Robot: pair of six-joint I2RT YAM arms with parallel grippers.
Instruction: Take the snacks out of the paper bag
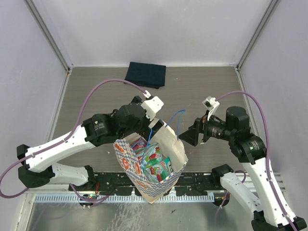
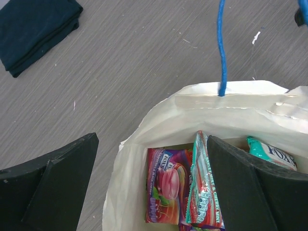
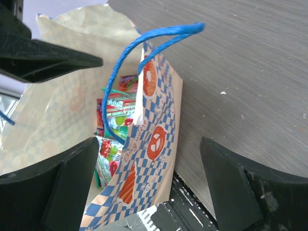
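Observation:
My right gripper goes left in the top view next, onto the bag's rim between the blue cord's ends, as that side of the bag is not yet between its open fingers.
The paper bag [image 1: 132,168] stands open at the near edge, checkered outside, cream inside. Several snacks [image 1: 155,162] lie in it. My left gripper [image 1: 150,130] is open at the bag's far rim. In the left wrist view [image 2: 151,187] one finger is inside the bag [image 2: 130,183] and the other outside, beside a purple pouch [image 2: 166,192] and a teal-red pouch [image 2: 204,192]. My right gripper [image 1: 192,136] is open and empty at the bag's right side. In its wrist view [image 3: 149,187] the jaws are still short of the checkered wall [image 3: 154,144], which shows beyond their tips, without touching it.
A folded navy cloth [image 1: 146,74] lies at the back of the table, also in the left wrist view [image 2: 36,29]. Blue cord handles [image 1: 175,118] stick up from the bag. A black rail [image 1: 202,180] runs along the near edge. Walls enclose the table.

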